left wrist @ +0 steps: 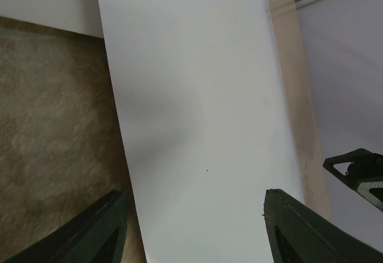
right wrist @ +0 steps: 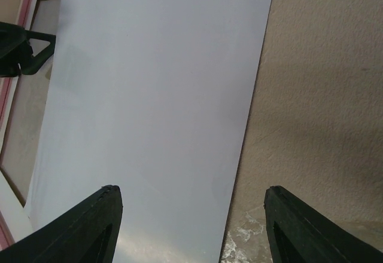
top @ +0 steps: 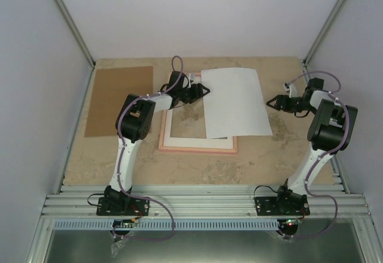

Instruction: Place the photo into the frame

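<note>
The left gripper stays nearly in place next and closes its fingers on the photo's edge over the frame (top: pixel 204 91) (left wrist: pixel 136 208), since that edge runs between its spread fingers.
The photo (top: pixel 236 101) lies white back up, its left part over the pink frame (top: pixel 197 150) and its right part on the table. My left gripper (top: pixel 203 89) hovers open at the photo's far left edge, and in the left wrist view the photo (left wrist: pixel 197 107) fills the space below the spread left gripper (left wrist: pixel 194 227). My right gripper (top: pixel 270 101) stands open at the photo's right edge. The right wrist view shows the photo (right wrist: pixel 155 95) ending between the fingers of the right gripper (right wrist: pixel 191 227), with the frame (right wrist: pixel 27 0) at far left. Neither gripper holds anything.
A plain brown backing board (top: pixel 118 100) lies flat at the left of the table. A white-bordered sheet (top: pixel 182 134) sits inside the frame. White walls close in the back and both sides. Bare beige table (right wrist: pixel 323 95) shows right of the photo.
</note>
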